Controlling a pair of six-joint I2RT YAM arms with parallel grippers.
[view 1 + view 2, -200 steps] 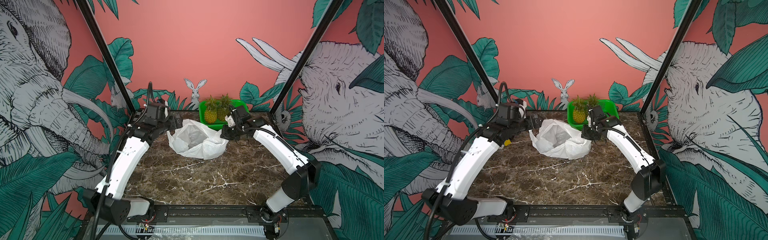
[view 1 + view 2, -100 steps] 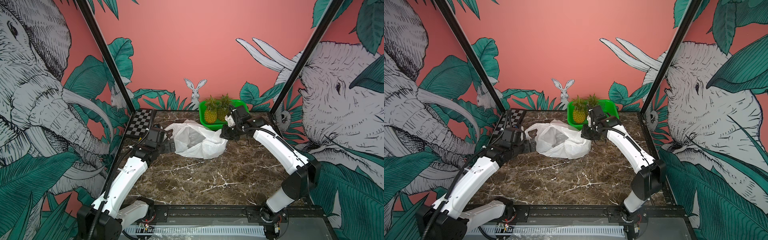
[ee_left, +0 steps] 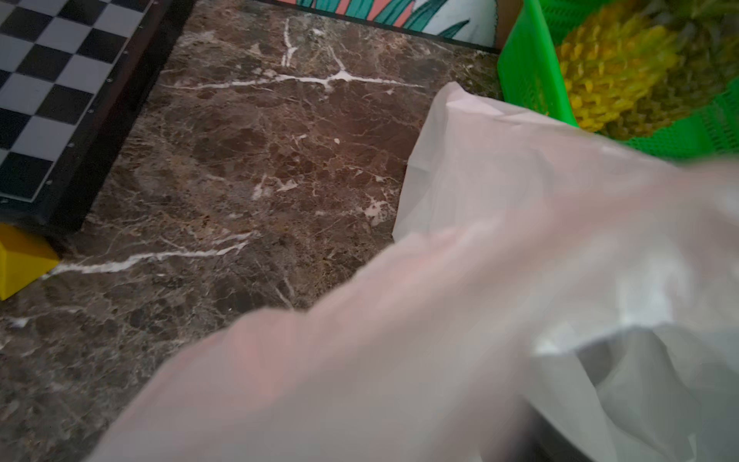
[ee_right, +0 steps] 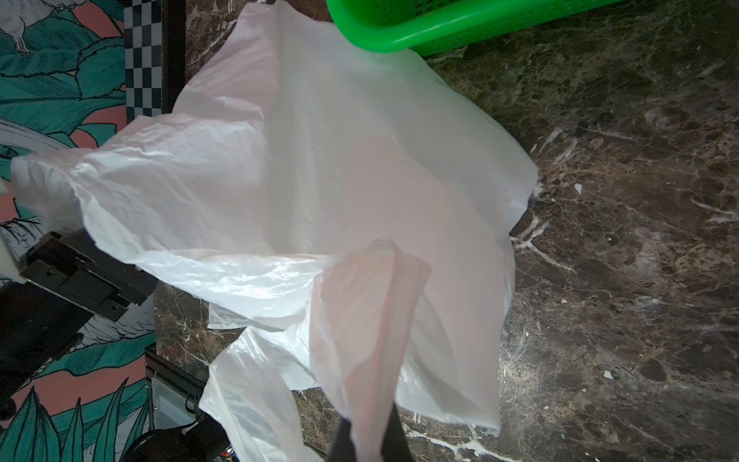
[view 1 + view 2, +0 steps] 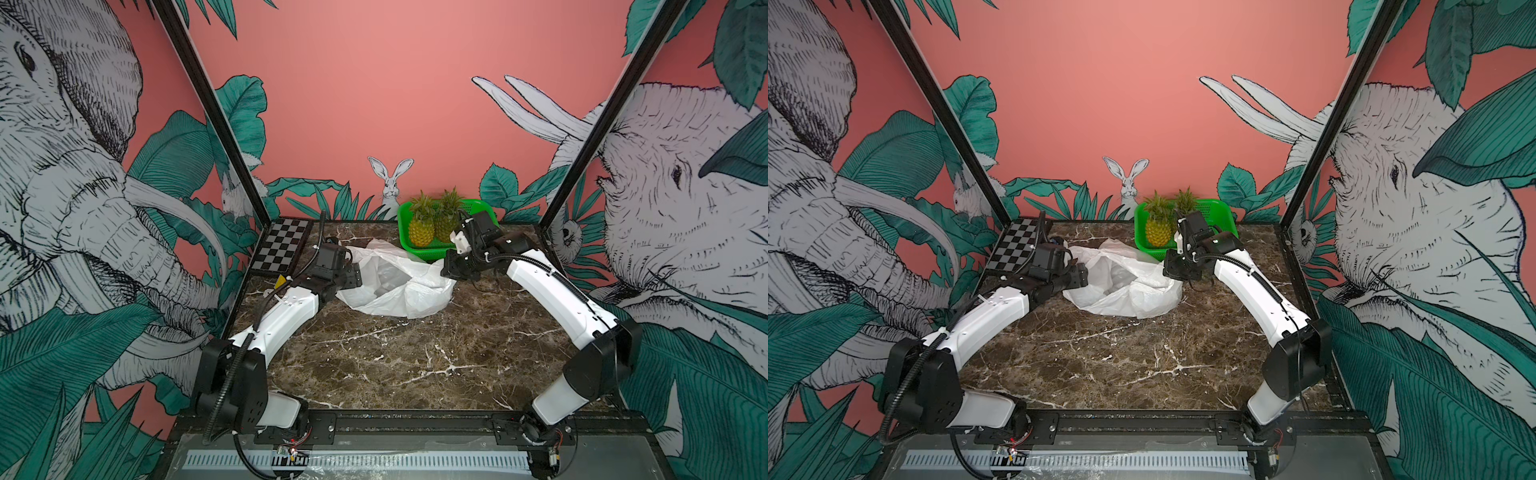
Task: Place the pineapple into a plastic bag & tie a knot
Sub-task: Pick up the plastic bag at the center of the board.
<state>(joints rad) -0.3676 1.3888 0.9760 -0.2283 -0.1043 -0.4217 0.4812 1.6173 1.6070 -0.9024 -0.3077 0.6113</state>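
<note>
The bag is crumpled, so I should next lift my right gripper beside the near rim of the green basket point(image 5: 429, 253) point(image 4: 400, 38), away from my left gripper, and let go of the fold.
The white plastic bag point(image 5: 399, 286) point(image 5: 1129, 286) lies crumpled and open-mouthed at the back middle of the marble table. My right gripper point(image 4: 370, 444) is shut on a fold of its right edge, also seen in both top views point(image 5: 446, 268) point(image 5: 1169, 268). My left gripper point(image 5: 355, 276) point(image 5: 1081, 276) is at the bag's left edge. In the left wrist view blurred bag film point(image 3: 520, 240) hides its jaws. Two pineapples stand in the green basket; the nearer pineapple point(image 5: 421, 230) point(image 5: 1158, 230) point(image 3: 612, 80) is just behind the bag. No knot is in view.
The green perforated basket point(image 5: 432, 252) point(image 4: 400, 36) sits at the back right, touching the bag. A chessboard point(image 5: 284, 249) point(image 3: 48, 80) lies at the back left, with a small yellow block point(image 3: 20, 264) at its near corner. Black frame posts stand at both back corners.
My left arm dropped from high behind the bag to a lower height still well above the table, then its gripper pushed in against the bag's left edge. The right arm held still with the bag.
</note>
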